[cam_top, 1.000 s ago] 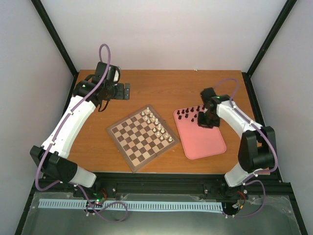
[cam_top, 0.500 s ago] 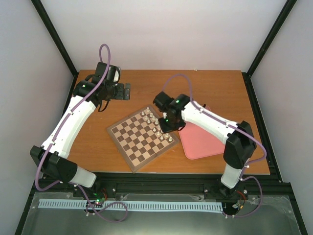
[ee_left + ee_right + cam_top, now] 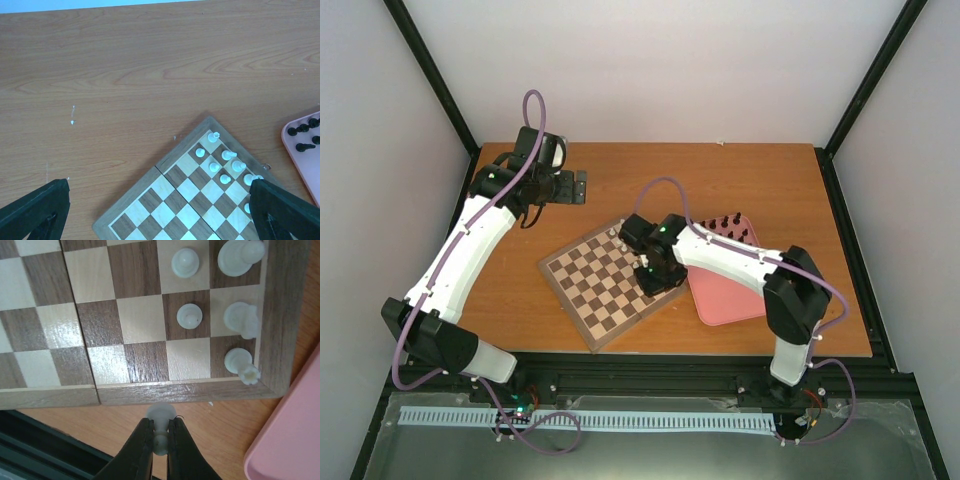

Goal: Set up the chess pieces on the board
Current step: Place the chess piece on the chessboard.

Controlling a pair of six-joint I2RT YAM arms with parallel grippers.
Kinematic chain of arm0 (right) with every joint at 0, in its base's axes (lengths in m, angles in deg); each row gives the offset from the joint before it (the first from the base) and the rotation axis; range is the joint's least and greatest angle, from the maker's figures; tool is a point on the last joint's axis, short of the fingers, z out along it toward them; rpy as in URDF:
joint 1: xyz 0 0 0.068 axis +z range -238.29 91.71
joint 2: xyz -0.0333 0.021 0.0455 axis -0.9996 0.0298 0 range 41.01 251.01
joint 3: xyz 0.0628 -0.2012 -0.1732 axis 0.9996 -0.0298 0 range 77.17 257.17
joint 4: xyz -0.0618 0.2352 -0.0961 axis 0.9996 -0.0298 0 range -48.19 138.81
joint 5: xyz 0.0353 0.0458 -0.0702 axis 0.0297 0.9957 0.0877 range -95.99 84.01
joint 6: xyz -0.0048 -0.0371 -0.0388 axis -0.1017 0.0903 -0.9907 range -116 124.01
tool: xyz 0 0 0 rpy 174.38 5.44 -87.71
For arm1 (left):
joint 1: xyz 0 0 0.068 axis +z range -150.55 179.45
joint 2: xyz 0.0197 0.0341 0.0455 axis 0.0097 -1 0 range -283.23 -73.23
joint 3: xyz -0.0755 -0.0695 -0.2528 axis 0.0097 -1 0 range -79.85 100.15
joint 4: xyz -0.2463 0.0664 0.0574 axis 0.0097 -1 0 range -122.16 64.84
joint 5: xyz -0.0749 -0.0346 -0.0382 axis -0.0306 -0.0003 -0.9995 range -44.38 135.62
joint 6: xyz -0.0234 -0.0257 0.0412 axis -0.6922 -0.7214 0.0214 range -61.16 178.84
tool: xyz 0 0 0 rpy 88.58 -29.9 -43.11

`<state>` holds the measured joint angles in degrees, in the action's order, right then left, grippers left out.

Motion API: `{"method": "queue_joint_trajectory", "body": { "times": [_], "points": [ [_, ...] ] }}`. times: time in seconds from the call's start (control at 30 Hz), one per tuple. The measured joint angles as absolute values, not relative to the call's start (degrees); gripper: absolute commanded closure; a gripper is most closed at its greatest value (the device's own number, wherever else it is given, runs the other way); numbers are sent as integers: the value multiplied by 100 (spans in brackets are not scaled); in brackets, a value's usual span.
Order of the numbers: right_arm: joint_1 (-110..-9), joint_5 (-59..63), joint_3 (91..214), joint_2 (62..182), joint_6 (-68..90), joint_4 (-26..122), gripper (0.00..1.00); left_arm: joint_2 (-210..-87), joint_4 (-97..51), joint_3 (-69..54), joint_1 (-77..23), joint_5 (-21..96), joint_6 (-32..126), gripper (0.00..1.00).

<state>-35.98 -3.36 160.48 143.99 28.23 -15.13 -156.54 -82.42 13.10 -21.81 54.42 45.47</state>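
Note:
My right gripper moves down across the board's border (image 3: 190, 391) onto the empty light square beside the corner rook next, since that square ends the row of white pawns.
The checkered board (image 3: 605, 290) lies turned like a diamond at mid-table. Several cream-white pieces (image 3: 632, 243) stand along its far-right edge. They also show in the left wrist view (image 3: 222, 160) and in the right wrist view (image 3: 189, 316). Black pieces (image 3: 725, 224) stand at the far edge of the pink tray (image 3: 735, 295). My right gripper (image 3: 655, 276) hovers over the board's right corner. In the right wrist view it (image 3: 160, 440) is shut on a white pawn (image 3: 160, 416), just outside the board's border (image 3: 190, 391). My left gripper (image 3: 575, 187) is open and empty at the far left, above bare table.
The pink tray (image 3: 295, 440) lies right beside the board's right corner. In the left wrist view its rim (image 3: 300, 165) shows with black pieces (image 3: 302, 131) on it. Black frame posts stand at the table's corners.
My right gripper has swung left from the pink tray's black pieces to the board's right corner. The left arm has not moved.

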Motion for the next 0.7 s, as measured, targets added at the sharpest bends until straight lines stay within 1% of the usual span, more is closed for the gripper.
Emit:
{"method": "queue_joint_trajectory", "body": {
  "times": [0.23,0.7],
  "points": [
    [-3598,-373,16048,14806,2690,-1437,97,-15652,-8242,1310,-2181,5514,4549,0],
    [-3622,-552,16070,15118,2589,-1459,97,-15639,-8244,1310,-2181,5651,4552,0]
  ]
}}
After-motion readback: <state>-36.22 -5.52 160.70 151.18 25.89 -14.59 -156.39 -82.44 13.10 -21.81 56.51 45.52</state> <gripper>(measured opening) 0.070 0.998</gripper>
